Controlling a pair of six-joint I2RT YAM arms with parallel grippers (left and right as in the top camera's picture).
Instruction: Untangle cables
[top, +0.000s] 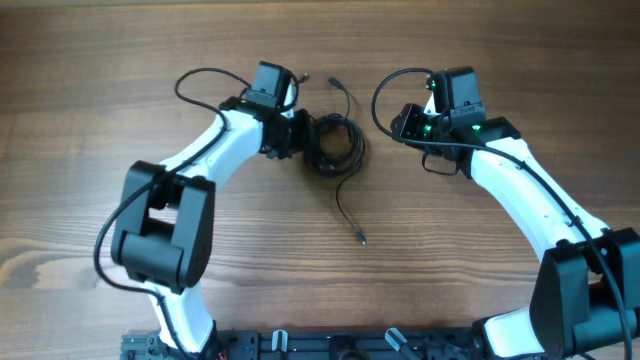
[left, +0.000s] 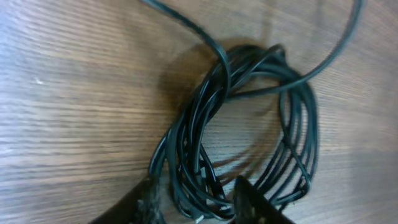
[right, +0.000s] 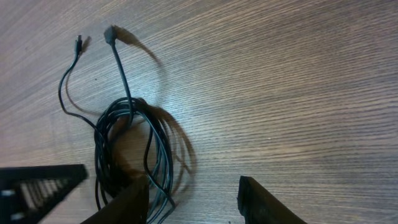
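The parts of the cables (top: 313, 152) (left: 190, 176) are beside this arm. My left gripper next needs to go down onto them and move slightly toward the middle of the coil.
The cables (top: 335, 148) lie as one coiled bundle of thin black cords on the wooden table, between the two arms. A loose tail runs toward the front and ends in a small plug (top: 361, 240). Two short ends with plugs (right: 78, 42) (right: 110, 32) point away at the back. My left gripper (top: 303, 135) is at the coil's left side. In the left wrist view its jaws (left: 199, 205) stand partly apart with several strands of the coil (left: 186, 143) lying between them, not pinched. My right gripper (top: 403, 122) is right of the coil, open (right: 193, 202) over bare wood, with the cables (right: 127, 106) just beside its left finger.
Thicker black wires of the arms loop above the table at the left (top: 205, 80) and the right (top: 385, 95). A dark rail (top: 300, 345) with the arm bases runs along the front edge. Bare wooden tabletop (top: 80, 150) surrounds the coil.
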